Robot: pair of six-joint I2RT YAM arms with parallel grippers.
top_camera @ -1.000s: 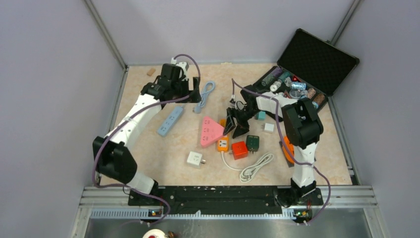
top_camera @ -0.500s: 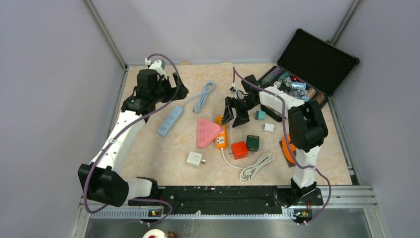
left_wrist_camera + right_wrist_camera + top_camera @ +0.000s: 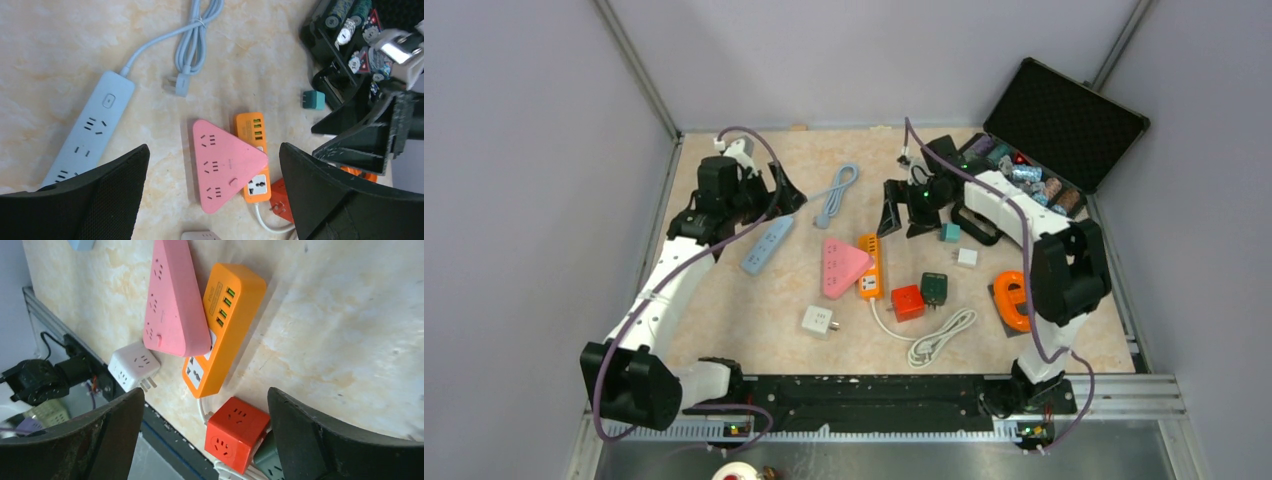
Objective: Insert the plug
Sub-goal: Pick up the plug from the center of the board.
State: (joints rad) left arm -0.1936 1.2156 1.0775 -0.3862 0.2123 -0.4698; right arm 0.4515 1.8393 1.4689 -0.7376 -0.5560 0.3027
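Note:
The left gripper moves back past the pink power strip and down onto the white cube (image 3: 816, 319) (image 3: 200, 235) next, since the cube sits below the gripper and nearer my base.
A pale blue power strip (image 3: 768, 245) lies at the left. Its coiled cord (image 3: 837, 190) ends in a loose plug (image 3: 181, 86) lying on the table. Beside it lie a pink triangular strip (image 3: 844, 264) and an orange strip (image 3: 871, 270), whose white cord (image 3: 939, 338) is coiled nearer the front. My left gripper (image 3: 786, 195) hovers open above the blue strip's far end, holding nothing. My right gripper (image 3: 902, 215) is open and empty beyond the orange strip. The left wrist view looks down on the pink strip (image 3: 225, 162), and the right wrist view shows the orange strip (image 3: 225, 320).
A red cube socket (image 3: 907, 301), a green cube (image 3: 934, 288) and a white cube (image 3: 819, 320) sit near the front. Small teal (image 3: 950, 233) and white (image 3: 967, 257) adapters lie right of centre. An open black case (image 3: 1064, 110) stands at the back right, with an orange object (image 3: 1012, 300) by the right arm.
My right gripper has lifted off the orange strip, drawn back toward the far side and opened wider. My left arm has swung left, away from the blue cord.

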